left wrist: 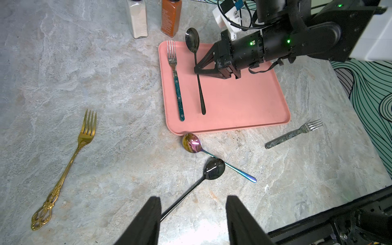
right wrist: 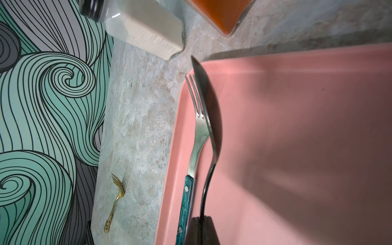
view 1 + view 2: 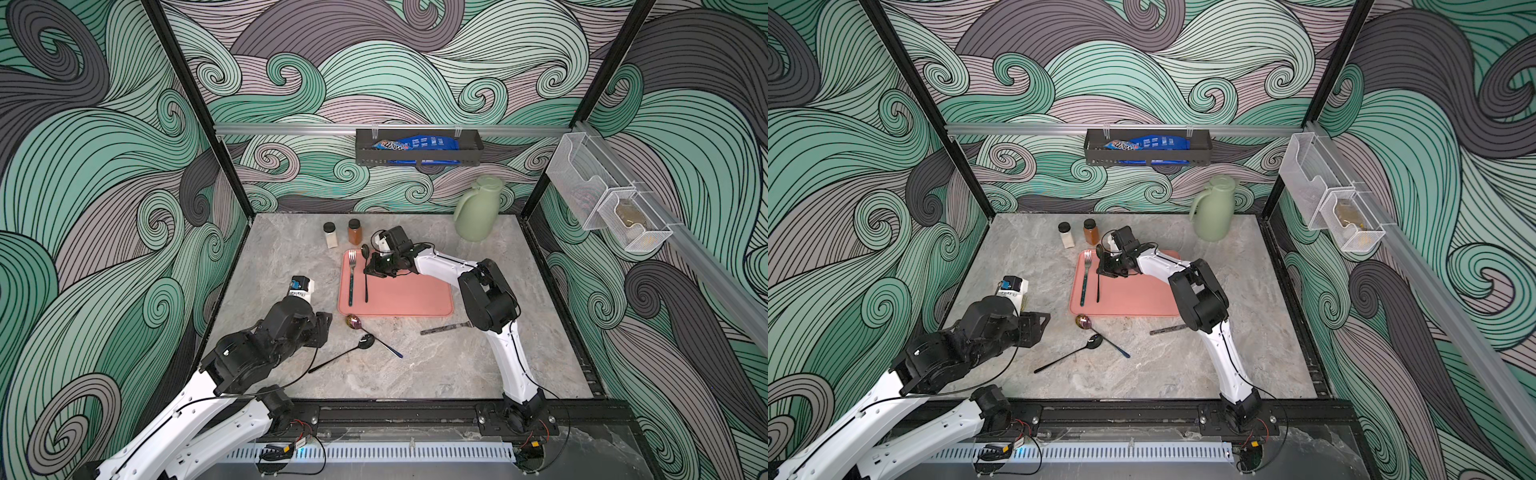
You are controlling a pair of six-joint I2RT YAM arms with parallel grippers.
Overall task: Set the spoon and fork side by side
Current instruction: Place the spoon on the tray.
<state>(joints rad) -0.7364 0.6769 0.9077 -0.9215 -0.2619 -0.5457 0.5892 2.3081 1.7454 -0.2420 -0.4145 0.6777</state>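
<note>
I should lower my right gripper and release the spoon's handle on the bare tray [image 2: 225, 212] beside the fork, just below.
On the left part of the pink tray [image 3: 415, 299] lies a teal-handled fork [image 3: 352, 276], also in the left wrist view [image 1: 176, 80]. Just right of it and parallel runs a black spoon [image 3: 365, 266] [image 1: 197, 70], its bowl reaching past the tray's far edge. My right gripper [image 3: 368, 270] is shut on the spoon's handle; the right wrist view shows the thin handle pinched in the right gripper [image 2: 201, 220], spoon [image 2: 210, 110] beside fork [image 2: 198, 135]. My left gripper [image 1: 193, 203] hangs open over the table's front left, holding nothing.
Loose cutlery lies on the table: a gold fork [image 1: 70, 165], an iridescent spoon [image 1: 195, 145], a second black spoon [image 1: 213, 169] and a dark-handled fork [image 1: 294, 133]. Two spice jars [image 3: 330, 235] [image 3: 354, 231] stand behind the tray, a green jug [image 3: 478, 208] at the back right.
</note>
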